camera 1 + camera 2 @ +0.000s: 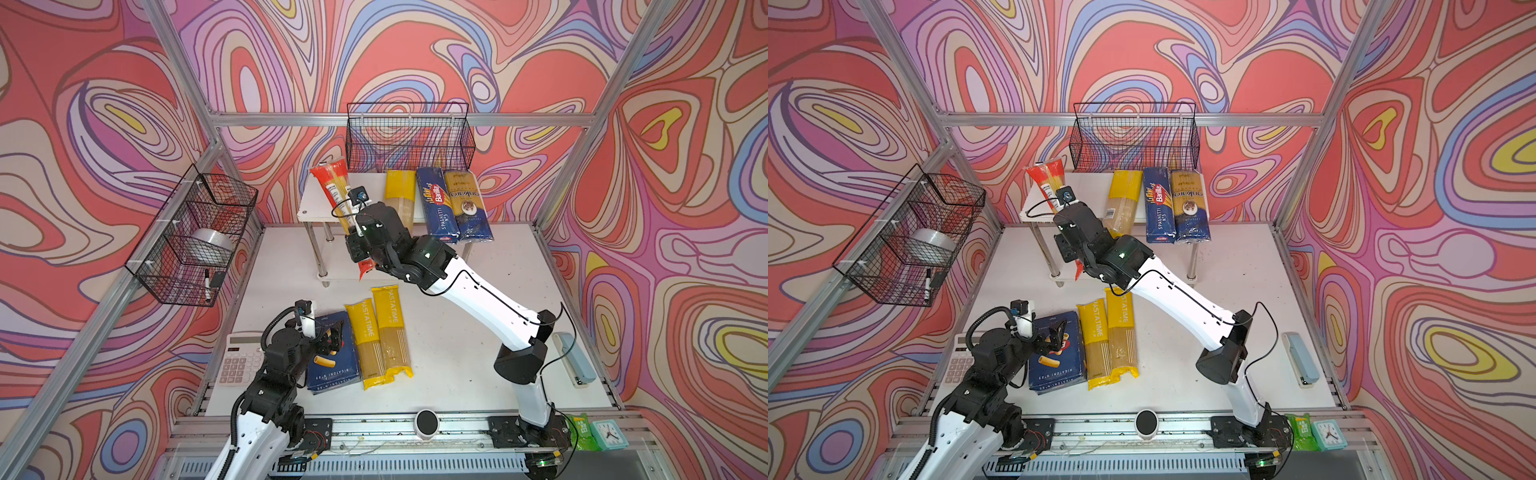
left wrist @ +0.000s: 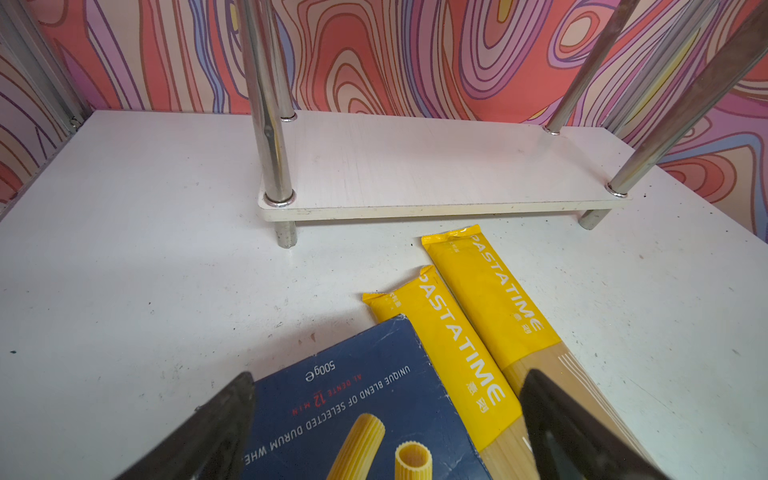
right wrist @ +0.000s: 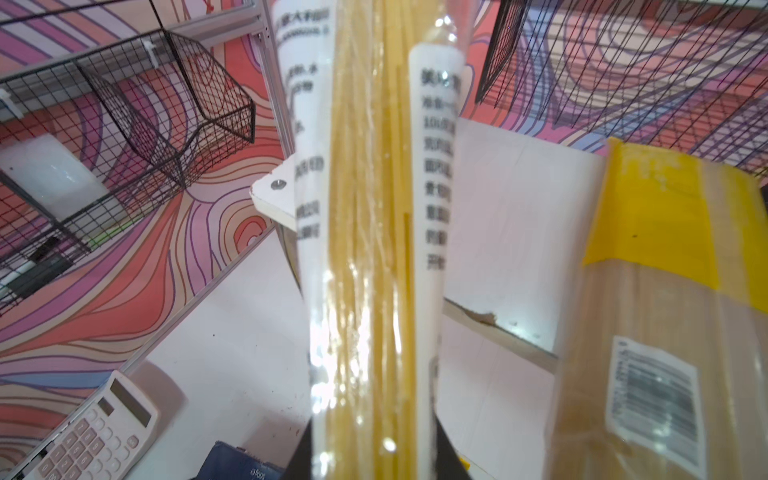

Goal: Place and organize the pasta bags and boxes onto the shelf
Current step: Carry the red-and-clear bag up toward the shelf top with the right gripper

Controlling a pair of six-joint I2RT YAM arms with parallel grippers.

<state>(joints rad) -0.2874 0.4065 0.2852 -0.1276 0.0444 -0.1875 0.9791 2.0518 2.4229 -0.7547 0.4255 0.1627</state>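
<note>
The top board (image 1: 309, 205) is bare beside the yellow bag, so I will move my right gripper outward, lay the red bag on that bare part (image 1: 371, 181) of the board and let go of it.
My right gripper (image 1: 360, 245) is shut on the red bag (image 1: 332, 187), which it holds tilted above the left end of the shelf's top board (image 1: 309, 205). The right wrist view shows the bag's clear window (image 3: 370, 249) running out from between the jaws. A yellow bag (image 1: 400, 195), the Barilla spaghetti box (image 1: 436, 203) and a gold-and-navy bag (image 1: 467, 205) lie side by side on that board. Two more yellow bags (image 1: 365, 345) (image 1: 392, 332) and the rigatoni box (image 1: 332, 370) lie on the table. My left gripper (image 2: 386, 415) hangs open over that box.
The shelf's lower board (image 2: 415, 166) is bare. A white calculator (image 1: 239, 361) sits left of the rigatoni box. Black wire baskets hang on the back wall (image 1: 409, 137) and the left wall (image 1: 195, 232). A grey-blue stapler (image 1: 575, 359) lies at the table's right edge.
</note>
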